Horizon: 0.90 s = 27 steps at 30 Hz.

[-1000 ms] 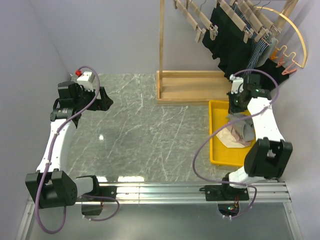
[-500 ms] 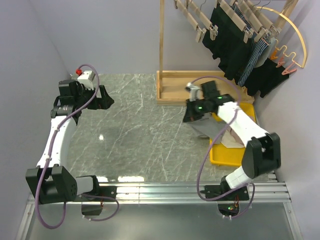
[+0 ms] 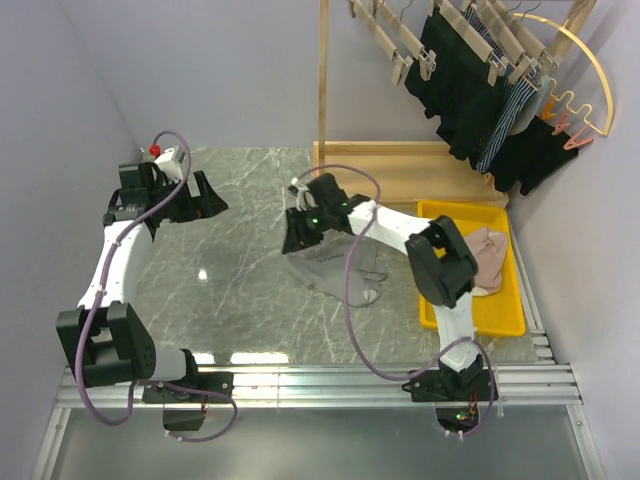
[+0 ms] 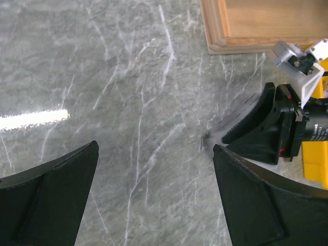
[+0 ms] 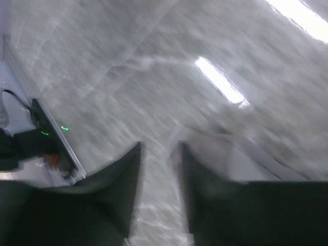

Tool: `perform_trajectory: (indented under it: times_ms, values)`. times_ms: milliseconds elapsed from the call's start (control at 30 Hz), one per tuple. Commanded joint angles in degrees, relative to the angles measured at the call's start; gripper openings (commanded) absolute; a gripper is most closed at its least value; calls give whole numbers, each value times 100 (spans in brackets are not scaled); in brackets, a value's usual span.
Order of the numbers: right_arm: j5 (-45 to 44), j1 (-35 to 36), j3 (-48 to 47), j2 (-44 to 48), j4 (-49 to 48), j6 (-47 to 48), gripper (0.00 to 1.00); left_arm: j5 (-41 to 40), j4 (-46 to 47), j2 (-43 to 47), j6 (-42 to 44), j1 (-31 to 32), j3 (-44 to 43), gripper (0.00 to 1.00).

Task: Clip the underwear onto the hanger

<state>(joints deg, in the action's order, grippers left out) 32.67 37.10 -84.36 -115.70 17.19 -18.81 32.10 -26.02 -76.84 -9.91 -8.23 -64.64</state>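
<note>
The underwear's waistband edge is below my left gripper and to its right in the top view, so I will lower the open fingers that way onto it.
The light grey underwear (image 3: 335, 268) lies rumpled on the marble table near its middle. My right gripper (image 3: 297, 236) hovers low over the garment's left edge. In the right wrist view, blurred by motion, the right gripper (image 5: 160, 149) is open, with bare marble in the gap and the underwear (image 5: 246, 154) lying beside its right finger. Far to the left, my left gripper (image 3: 206, 196) stands wide open over bare table; nothing lies between the left gripper's (image 4: 154, 187) fingers. An empty wooden hanger (image 3: 385, 32) with clips hangs on the rack at the back.
A yellow tray (image 3: 503, 318) at the right holds a beige-pink garment (image 3: 488, 258). The wooden rack base (image 3: 400, 175) stands behind the right gripper. Black garments (image 3: 465, 85) and a yellow hoop hanger (image 3: 592, 70) hang at the back right.
My right arm swung left from the yellow tray to the table's middle, carrying the grey underwear. Its jaws have now parted and the underwear lies on the table. The left arm barely moved.
</note>
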Motion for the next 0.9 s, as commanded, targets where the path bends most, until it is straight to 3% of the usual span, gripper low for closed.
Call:
perform_trajectory:
  times_ms: [0, 67, 233, 367, 533, 600, 867]
  values:
    - [354, 104, -1106, -286, -77, -273, 50, 402, 18, -121, -257, -223, -84, 99]
    - [145, -79, -1093, -129, 311, 122, 54, 481, 53, -182, -248, -267, 13, 99]
    - [-312, -966, -582, 732, 950, 1042, 51, 614, 361, -357, -283, 48, 487, 95]
    - [-1278, -1486, -487, 935, 2198, 1817, 48, 508, 395, -788, -327, 618, 689, 80]
    - [-2140, -2012, -169, 962, 2500, 2258, 51, 316, 677, -1324, -898, 1182, 883, 59]
    - [-2080, -2171, -151, 839, 2561, 2329, 51, 175, 756, -1447, -1030, 1332, 927, 54]
    - [-1360, -2462, -90, 443, 2632, 2320, 51, -151, 1037, -1940, -1513, 2018, 953, 55]
